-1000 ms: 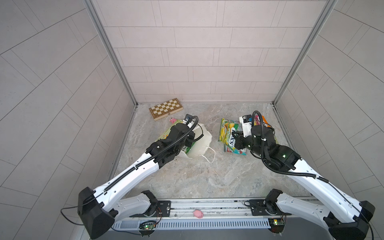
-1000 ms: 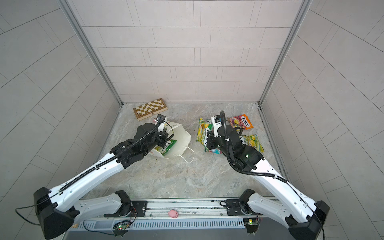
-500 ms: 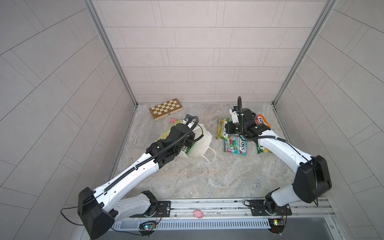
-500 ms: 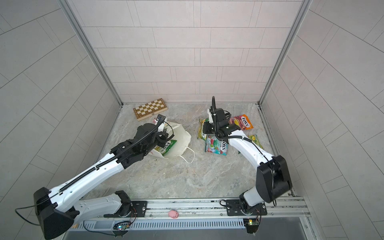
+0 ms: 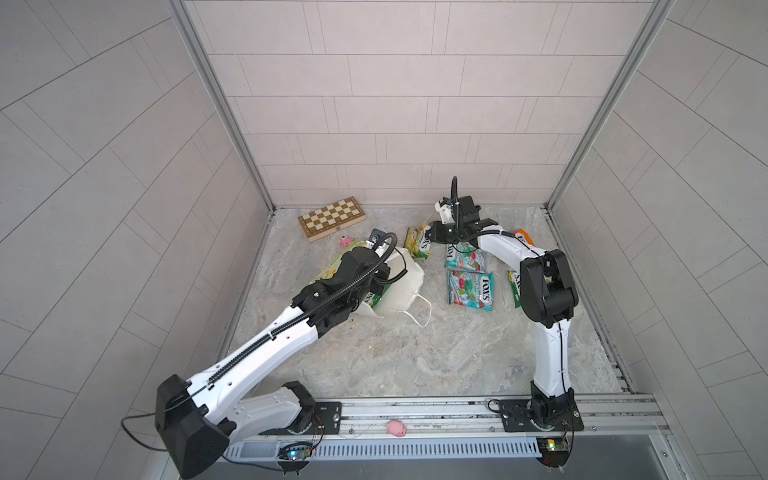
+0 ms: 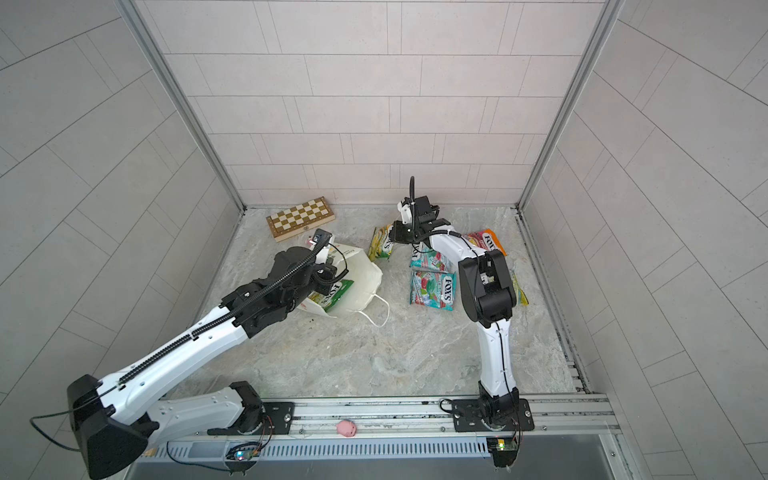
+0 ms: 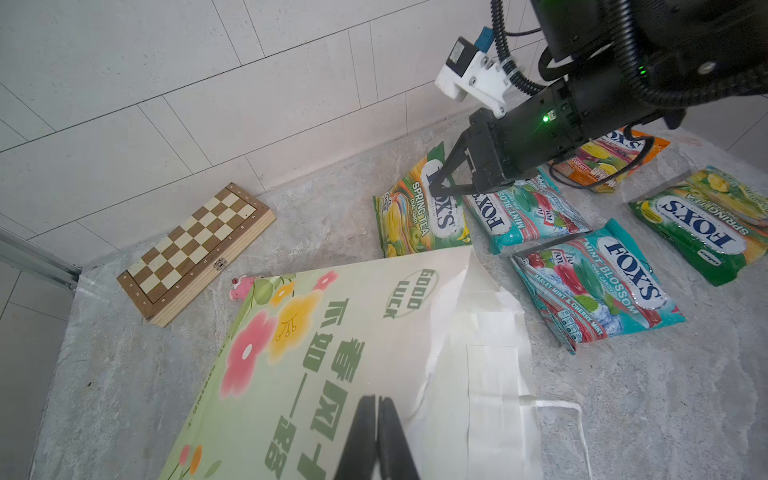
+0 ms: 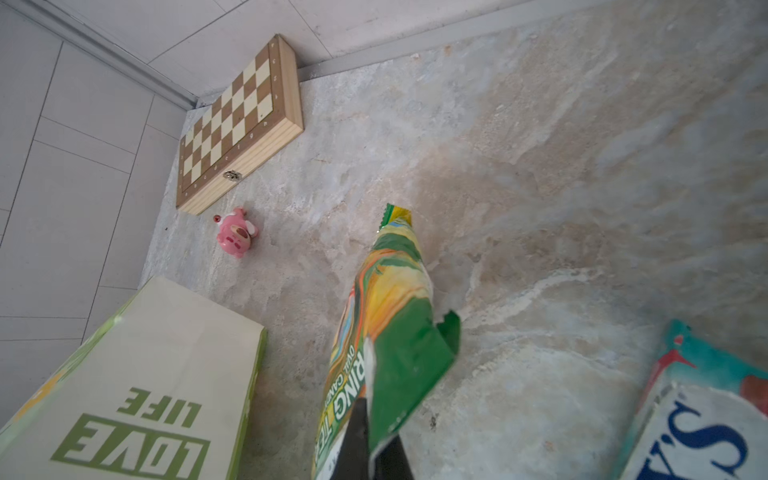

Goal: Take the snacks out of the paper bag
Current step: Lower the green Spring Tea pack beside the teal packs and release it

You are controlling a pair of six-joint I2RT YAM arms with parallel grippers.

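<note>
My right gripper lowers next toward the bare floor [image 5: 436,257] [image 8: 520,380] beside the far teal packet and releases the green-yellow packet's edge, since that clear part lies below it.
The paper bag [image 5: 401,282] lies on its side, left of centre in both top views, cord handles [image 5: 417,313] toward the front. A green snack packet [image 6: 332,293] shows at its mouth under my left arm. My left gripper [image 7: 377,401] is shut on the rim of the bag's printed face [image 7: 316,353], holding the bag's mouth open. My right gripper [image 5: 430,237] is shut on the edge of a green-yellow packet [image 5: 417,245], seen pinched in the right wrist view [image 8: 386,316]. Two teal packets [image 5: 465,259] [image 5: 469,289], an orange one [image 5: 521,237] and another green-yellow one [image 5: 513,286] lie on the floor.
A wooden chessboard [image 5: 332,218] lies by the back wall at the left. A pink toy pig [image 5: 345,241] stands between it and the bag, and another pig [image 5: 396,428] sits on the front rail. The right arm's elbow [image 5: 546,286] stands over the right-hand packets.
My right arm has folded back, and its gripper has carried the green-yellow packet to the left and toward the back wall. The left arm and the bag have not moved.
</note>
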